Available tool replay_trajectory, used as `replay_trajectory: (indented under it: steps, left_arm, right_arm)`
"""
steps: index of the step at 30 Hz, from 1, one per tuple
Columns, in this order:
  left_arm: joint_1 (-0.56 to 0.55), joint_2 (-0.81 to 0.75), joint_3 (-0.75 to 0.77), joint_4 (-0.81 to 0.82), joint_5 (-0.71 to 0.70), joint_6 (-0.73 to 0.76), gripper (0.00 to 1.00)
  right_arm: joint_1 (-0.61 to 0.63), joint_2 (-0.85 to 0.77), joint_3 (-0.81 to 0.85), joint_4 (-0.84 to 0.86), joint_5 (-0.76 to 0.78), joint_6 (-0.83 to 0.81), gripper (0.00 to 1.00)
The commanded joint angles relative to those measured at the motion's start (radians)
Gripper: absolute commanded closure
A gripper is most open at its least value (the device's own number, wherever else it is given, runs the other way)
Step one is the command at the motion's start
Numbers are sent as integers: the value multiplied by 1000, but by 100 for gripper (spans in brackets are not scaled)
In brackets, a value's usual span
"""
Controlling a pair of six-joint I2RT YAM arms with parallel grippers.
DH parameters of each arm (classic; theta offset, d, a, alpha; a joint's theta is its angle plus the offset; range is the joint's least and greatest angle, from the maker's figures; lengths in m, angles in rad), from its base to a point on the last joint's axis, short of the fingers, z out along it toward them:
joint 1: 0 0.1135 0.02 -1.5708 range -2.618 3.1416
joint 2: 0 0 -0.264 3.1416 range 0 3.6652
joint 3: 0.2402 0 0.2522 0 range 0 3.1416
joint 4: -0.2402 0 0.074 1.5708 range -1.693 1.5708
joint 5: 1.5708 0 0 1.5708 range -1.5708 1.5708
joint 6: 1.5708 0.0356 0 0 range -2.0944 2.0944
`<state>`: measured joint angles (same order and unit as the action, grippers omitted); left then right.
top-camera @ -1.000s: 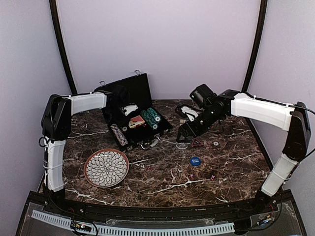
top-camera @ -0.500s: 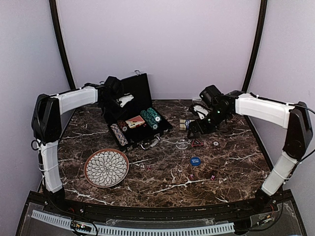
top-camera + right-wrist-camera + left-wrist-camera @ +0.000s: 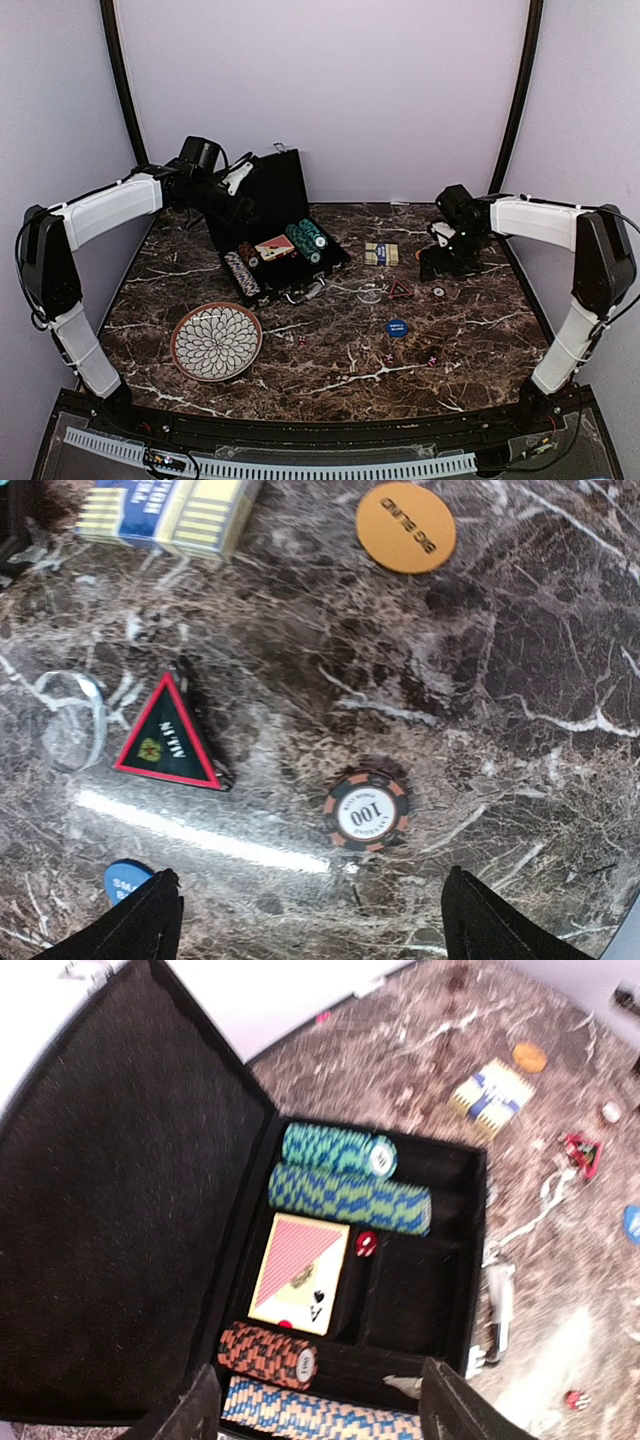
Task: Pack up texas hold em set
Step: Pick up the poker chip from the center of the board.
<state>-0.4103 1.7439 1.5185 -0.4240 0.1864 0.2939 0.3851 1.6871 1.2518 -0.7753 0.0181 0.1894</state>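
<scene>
My right gripper, fingers open, moves down around the chip stack's rim (image 3: 438, 292) (image 3: 367, 811) next and closes, since the short stack of black-and-orange chips lies flat with bare tabletop around it.
The black briefcase (image 3: 262, 205) of the texas hold em set stands open at the back left. It holds green chip rows (image 3: 345, 1175), a card deck (image 3: 300, 1272), a red die (image 3: 367, 1243) and orange and blue chip rows (image 3: 268, 1352). My left gripper (image 3: 315, 1415) hovers open above the case's chip rows, empty. Over the table at the right, my right gripper (image 3: 315, 925) is open above a short stack of black-and-orange chips (image 3: 366, 811), not touching it. Loose nearby: a blue card deck (image 3: 381, 254), a triangular marker (image 3: 165, 735), an orange button (image 3: 406, 527) and a blue button (image 3: 397, 327).
A round patterned plate (image 3: 216, 341) lies at the front left. Small dice (image 3: 388, 357) are scattered in front of the blue button. A clear plastic scrap (image 3: 65, 720) lies next to the triangular marker. Purple walls close in the back and sides.
My left arm has pulled back and up to the left of the case, and its jaws have opened. My right arm has swung right, away from the case, over the short stack of black-and-orange chips.
</scene>
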Motion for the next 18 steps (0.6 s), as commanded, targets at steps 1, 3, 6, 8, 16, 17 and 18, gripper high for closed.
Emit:
replay_trajectory:
  steps: [1, 3, 6, 8, 16, 17, 18]
  left_arm:
    - [2, -82, -24, 53, 67, -79, 29]
    - [2, -91, -26, 49, 81, -93, 28]
    - [2, -100, -33, 50, 95, -107, 28]
    - [2, -102, -36, 52, 104, -111, 28]
    - [2, -89, -34, 45, 131, -120, 27]
    - [2, -88, -33, 45, 133, -120, 26]
    - [2, -86, -32, 44, 133, -121, 26]
  right_arm:
    - [-37, 48, -34, 49, 32, 8, 9]
    - [-47, 69, -40, 59, 23, 4, 10]
    - [-57, 101, -45, 72, 11, -6, 10]
    - [-60, 121, -45, 81, 5, -11, 11]
    - [-75, 175, -49, 98, 0, -29, 22]
    - [-75, 180, -48, 97, -2, -31, 25]
    - [-75, 184, -49, 97, -6, -32, 28]
